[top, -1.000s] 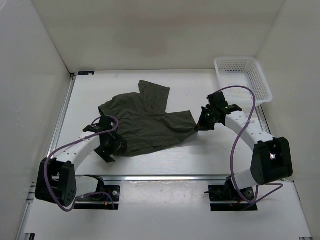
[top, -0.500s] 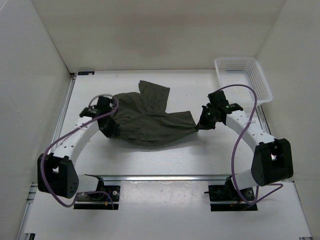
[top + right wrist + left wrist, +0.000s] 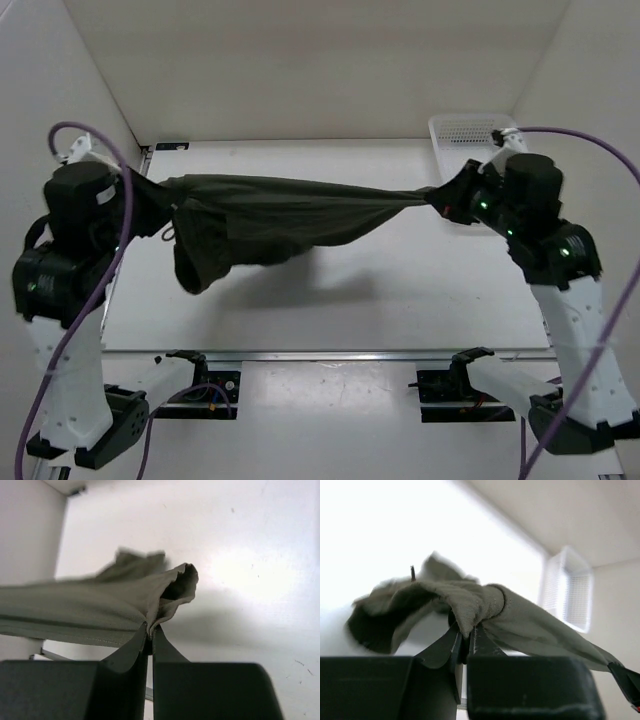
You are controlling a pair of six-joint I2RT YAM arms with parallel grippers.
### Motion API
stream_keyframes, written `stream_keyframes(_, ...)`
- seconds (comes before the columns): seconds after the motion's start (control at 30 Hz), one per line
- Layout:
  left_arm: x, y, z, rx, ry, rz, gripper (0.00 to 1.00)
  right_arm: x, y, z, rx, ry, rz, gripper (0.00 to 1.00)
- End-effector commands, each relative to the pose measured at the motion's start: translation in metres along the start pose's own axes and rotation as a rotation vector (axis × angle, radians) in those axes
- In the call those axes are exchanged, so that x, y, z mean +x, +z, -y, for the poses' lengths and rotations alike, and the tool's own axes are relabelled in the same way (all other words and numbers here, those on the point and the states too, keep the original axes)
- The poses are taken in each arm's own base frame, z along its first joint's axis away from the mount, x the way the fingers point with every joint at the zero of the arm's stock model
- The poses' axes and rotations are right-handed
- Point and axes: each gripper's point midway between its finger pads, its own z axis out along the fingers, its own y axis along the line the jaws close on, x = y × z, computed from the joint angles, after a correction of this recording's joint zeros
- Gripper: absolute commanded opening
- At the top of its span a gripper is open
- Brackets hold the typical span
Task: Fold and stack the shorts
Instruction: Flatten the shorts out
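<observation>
Next, the left gripper lifts, then lowers outward onto the far part of the table, since the shorts still hang above the table, their loose part sagging.
The dark olive-green shorts (image 3: 270, 215) hang in the air above the table, pulled into a long band between both arms. At the band's left end my left gripper (image 3: 158, 197) is shut on a bunched corner of the cloth (image 3: 475, 605), with the jaws pinched tight on it (image 3: 468, 630). My right gripper (image 3: 440, 196) is shut on the right end, where a fold of fabric (image 3: 170, 592) is squeezed between the fingertips (image 3: 150, 629). A loose part of the shorts sags low near the left end (image 3: 195, 265).
A white plastic basket (image 3: 462, 130) stands at the back right corner of the table, partly behind the right arm. White walls enclose the table (image 3: 380, 290) on the left, back and right. A metal rail (image 3: 330, 354) runs along the near edge.
Both arms have risen high off the table and lifted the shorts with them. The left gripper closed on the cloth and the shorts went from lying crumpled to stretched taut in the air.
</observation>
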Motion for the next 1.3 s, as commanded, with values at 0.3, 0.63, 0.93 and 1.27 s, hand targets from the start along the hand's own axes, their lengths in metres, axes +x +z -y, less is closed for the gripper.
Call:
stream_keyframes(0.3,-0.003,-0.124,0.023,0.286,0.153,0.043,0.1,-0.042,-0.181,0.0,0.091,-0.037,0.369,0.0)
stream_keyframes(0.63,0.047,-0.015,0.008,0.164,0.123,-0.203,0.1,-0.064,-0.106,0.034,0.294,-0.053,0.331,0.0)
stream_keyframes(0.93,0.094,0.223,-0.047,-0.114,0.073,-0.463,0.1,-0.047,0.156,0.097,0.463,-0.137,0.01,0.0)
stream_keyframes(1.27,0.064,0.368,-0.066,-0.261,0.087,-0.531,1.0,-0.05,0.287,0.119,0.409,-0.014,-0.14,0.84)
